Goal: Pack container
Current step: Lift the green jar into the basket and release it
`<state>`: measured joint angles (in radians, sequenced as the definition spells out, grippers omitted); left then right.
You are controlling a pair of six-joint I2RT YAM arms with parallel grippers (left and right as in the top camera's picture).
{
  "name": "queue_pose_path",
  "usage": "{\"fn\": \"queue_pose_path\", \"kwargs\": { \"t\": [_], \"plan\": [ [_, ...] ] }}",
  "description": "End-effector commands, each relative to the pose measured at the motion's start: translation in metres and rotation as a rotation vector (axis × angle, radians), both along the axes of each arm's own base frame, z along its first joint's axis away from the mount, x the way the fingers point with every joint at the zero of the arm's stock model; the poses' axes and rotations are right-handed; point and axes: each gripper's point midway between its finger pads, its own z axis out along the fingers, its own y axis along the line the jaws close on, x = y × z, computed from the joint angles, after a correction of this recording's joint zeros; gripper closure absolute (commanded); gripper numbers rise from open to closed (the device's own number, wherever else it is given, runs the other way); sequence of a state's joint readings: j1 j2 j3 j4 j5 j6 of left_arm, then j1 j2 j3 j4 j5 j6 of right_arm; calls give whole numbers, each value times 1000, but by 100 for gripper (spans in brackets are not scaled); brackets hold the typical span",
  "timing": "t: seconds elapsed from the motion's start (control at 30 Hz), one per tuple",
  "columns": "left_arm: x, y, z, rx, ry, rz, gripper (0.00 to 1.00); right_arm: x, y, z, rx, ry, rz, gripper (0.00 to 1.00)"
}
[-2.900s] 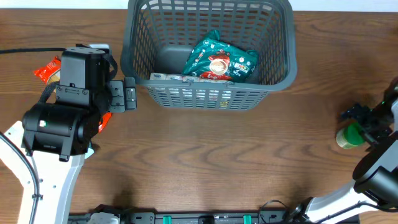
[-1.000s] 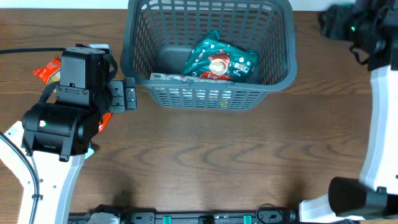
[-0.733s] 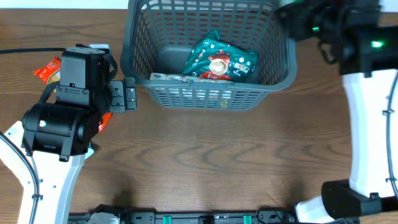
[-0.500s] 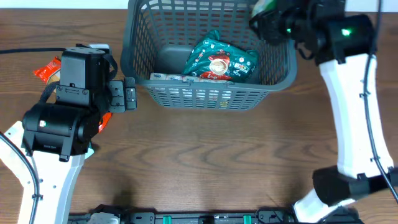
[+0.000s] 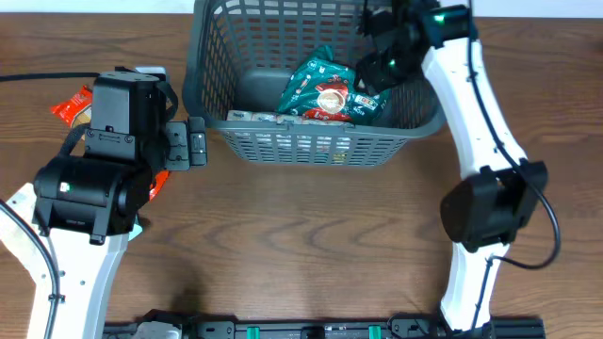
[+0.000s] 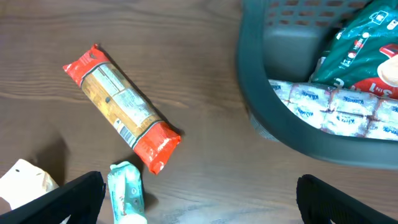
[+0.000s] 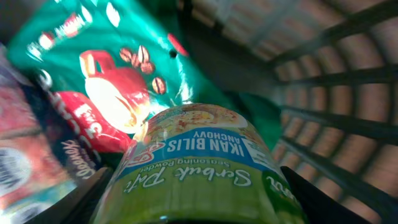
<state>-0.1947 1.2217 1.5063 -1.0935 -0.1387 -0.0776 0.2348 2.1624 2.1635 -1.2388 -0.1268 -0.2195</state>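
Note:
My right gripper holds the green seasoning jar and will next lower it a little farther into the container, toward the coffee bag's near end (image 5: 367, 106) (image 7: 254, 116).
The container (image 5: 320, 146), a dark grey slotted basket, stands at the back middle of the table. A green coffee bag (image 5: 330, 89) and a flat wrapped pack (image 6: 336, 109) lie inside it. My right gripper (image 5: 377, 66) reaches down into the container's right side. In the right wrist view it (image 7: 202, 199) is shut on a green seasoning jar (image 7: 199, 162), just above the coffee bag (image 7: 106, 68) and near the basket wall (image 7: 336, 93). My left gripper (image 6: 199, 208) hangs open over bare wood left of the container's rim (image 6: 261, 118), holding nothing.
A red-ended snack packet (image 6: 121, 106), a teal tube (image 6: 127, 193) and a white object (image 6: 25, 180) lie on the table left of the container. The left arm (image 5: 113, 151) covers most of them from above.
The right arm has swung from the table's right side up and over into the container, carrying the green jar. The left arm and the items by it have not moved.

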Motion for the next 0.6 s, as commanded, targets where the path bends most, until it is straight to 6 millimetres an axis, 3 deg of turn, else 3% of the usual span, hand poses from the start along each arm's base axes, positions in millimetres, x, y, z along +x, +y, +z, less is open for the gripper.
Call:
{"fn": "queue_pose_path", "kwargs": {
  "t": [0.0, 0.07, 0.1, 0.13, 0.2, 0.27, 0.47, 0.57],
  "plan": [
    [1, 0, 6, 10, -15, -2, 1, 0, 15, -1, 14, -1, 55, 99],
    [1, 0, 6, 10, -15, -2, 2, -2, 16, -9, 3, 16, 78, 98],
    [1, 0, 5, 10, -14, -2, 1, -3, 15, -12, -2, 25, 87, 91],
    [1, 0, 5, 11, -14, -2, 1, -4, 15, -15, -7, 33, 98, 76],
    [0, 1, 5, 11, -11, -2, 1, -8, 14, -17, -17, 47, 119, 60],
    [-1, 1, 4, 12, -8, -2, 2, -10, 14, -18, -20, 56, 122, 26],
    [-1, 1, 4, 12, -7, -2, 1, -10, 14, -14, -18, 49, 122, 1],
    [-1, 1, 4, 12, -7, -2, 1, -8, 14, 9, -10, 10, 121, 1]
  ]
}}
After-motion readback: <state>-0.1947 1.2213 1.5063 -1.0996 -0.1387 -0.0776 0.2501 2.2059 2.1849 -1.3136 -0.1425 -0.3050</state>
